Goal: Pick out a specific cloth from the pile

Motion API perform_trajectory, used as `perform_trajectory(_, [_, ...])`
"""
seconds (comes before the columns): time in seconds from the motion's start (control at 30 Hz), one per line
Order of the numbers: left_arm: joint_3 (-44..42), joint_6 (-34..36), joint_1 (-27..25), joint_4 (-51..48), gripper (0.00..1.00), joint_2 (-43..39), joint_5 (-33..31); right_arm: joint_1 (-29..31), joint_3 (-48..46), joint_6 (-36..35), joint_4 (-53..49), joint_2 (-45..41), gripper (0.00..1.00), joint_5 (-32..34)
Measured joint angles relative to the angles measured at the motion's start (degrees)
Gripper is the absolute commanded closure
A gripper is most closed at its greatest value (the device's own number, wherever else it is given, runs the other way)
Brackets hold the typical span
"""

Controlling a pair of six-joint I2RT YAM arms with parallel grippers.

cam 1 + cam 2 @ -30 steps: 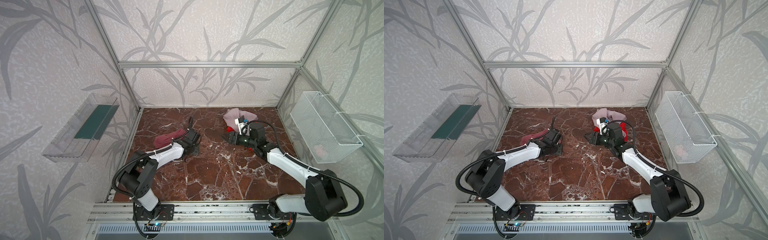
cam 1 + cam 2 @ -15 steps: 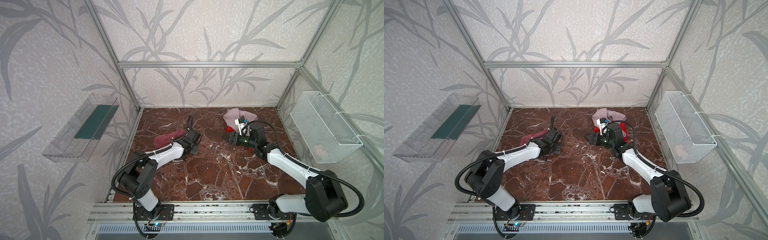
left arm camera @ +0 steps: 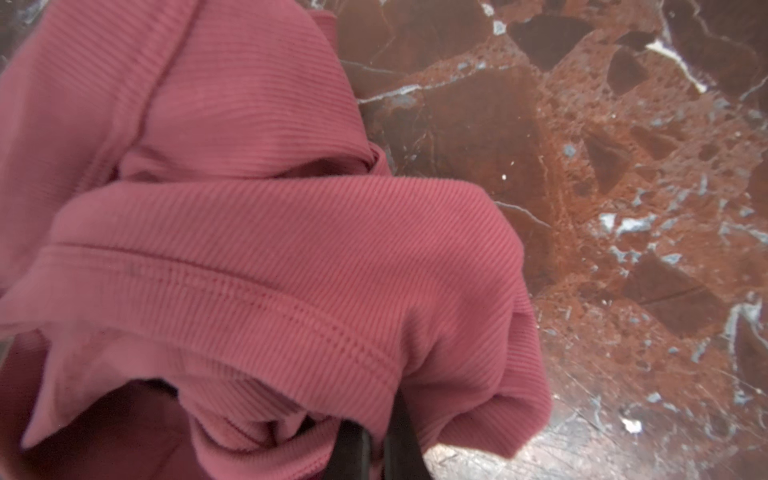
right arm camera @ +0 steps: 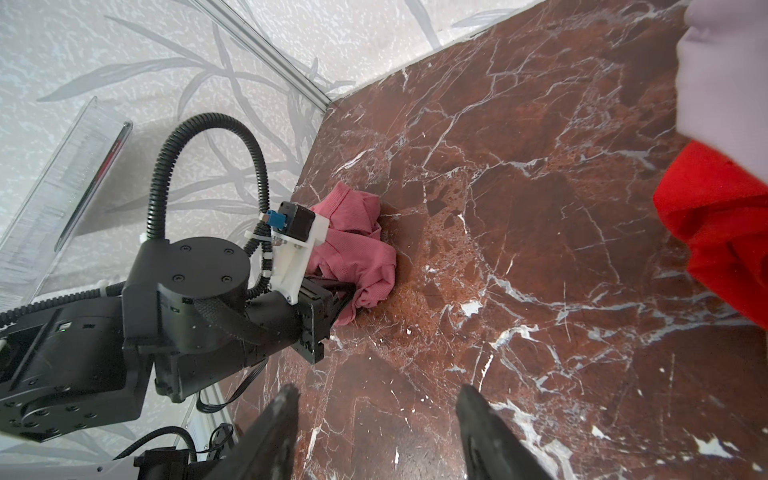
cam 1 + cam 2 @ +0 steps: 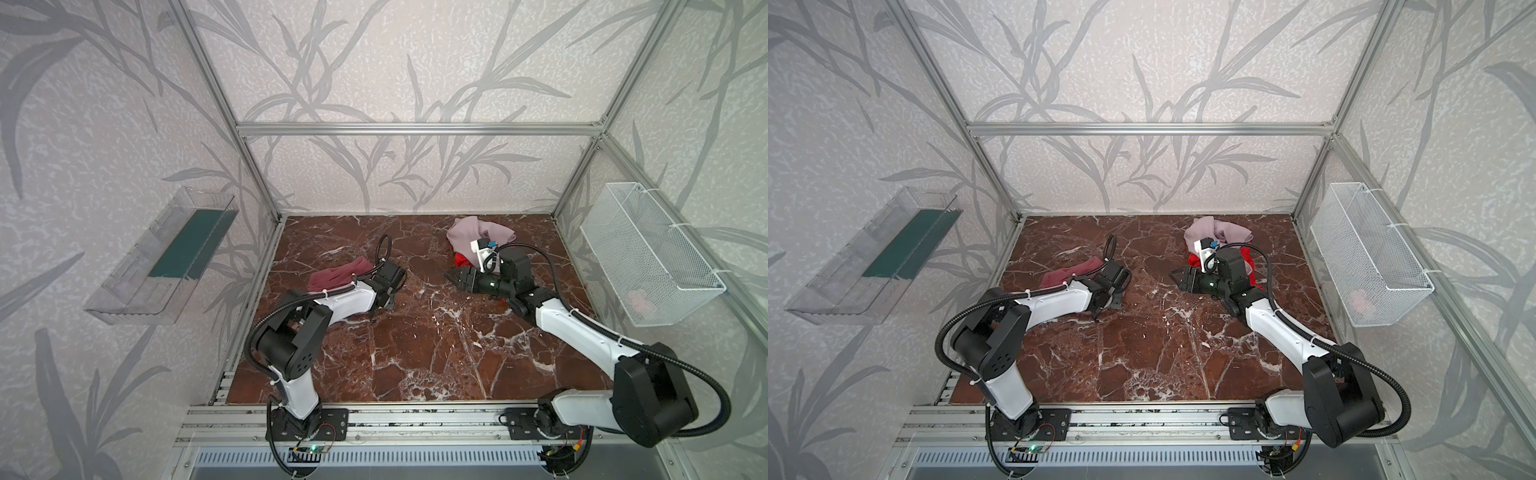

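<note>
The robot's left gripper should next swing toward the side of the tray and release the fold of the cloth over the crumpled cloth, which lies on the gripper's tray side, clear of the pile.
The cloth, dusty rose and ribbed, lies crumpled on the marble floor at the left, apart from the pile, and also shows as the cloth. My left gripper is shut on a fold at the cloth's near edge; in the right wrist view the left gripper bites into the cloth. The pile sits at the back right, pale lilac-pink over bright red. My right gripper hovers open and empty in front of the pile, pointing left, with bare floor between its tips.
A white wire basket hangs on the right wall with something pale pink in it. A clear plastic tray with a green bottom hangs on the left wall. Aluminium frame posts stand at the floor's corners.
My left gripper has shut on the dusty rose cloth and its wrist has shifted slightly. The right arm has not moved.
</note>
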Motion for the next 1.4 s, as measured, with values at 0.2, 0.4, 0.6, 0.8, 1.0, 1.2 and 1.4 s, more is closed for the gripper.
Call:
perform_trajectory(0.2, [0.0,0.4,0.9,-1.1,1.0,-6.3,-2.0,0.0,0.0,-0.3,-0.4,-1.6,0.39,0.2])
perform_trajectory(0.4, [-0.1,1.7,6.9,-1.5,1.0,-15.6,-3.2,0.0,0.0,-0.3,-0.4,-1.9,0.39,0.2])
perform_trajectory(0.6, [-1.5,1.7,18.2,-0.2,1.0,-19.0,-0.7,0.0,0.1,0.3,0.7,-0.4,0.39,-0.2])
perform_trajectory(0.8, [-1.9,1.6,22.0,0.7,1.0,-15.2,1.8,0.0,0.9,1.0,0.8,1.5,0.39,-0.9])
perform_trajectory(1.0, [-3.6,0.7,22.6,1.5,0.78,-9.6,3.4,0.0,3.1,1.0,0.8,2.3,0.39,-1.4])
perform_trajectory(1.2, [-4.2,-0.4,24.5,2.6,0.75,-6.0,5.0,0.0,3.8,0.9,0.9,3.9,0.39,-1.6])
perform_trajectory(1.4, [-3.6,-1.6,26.1,4.6,0.76,-2.0,8.1,0.0,4.1,1.0,0.8,5.2,0.39,-1.6])
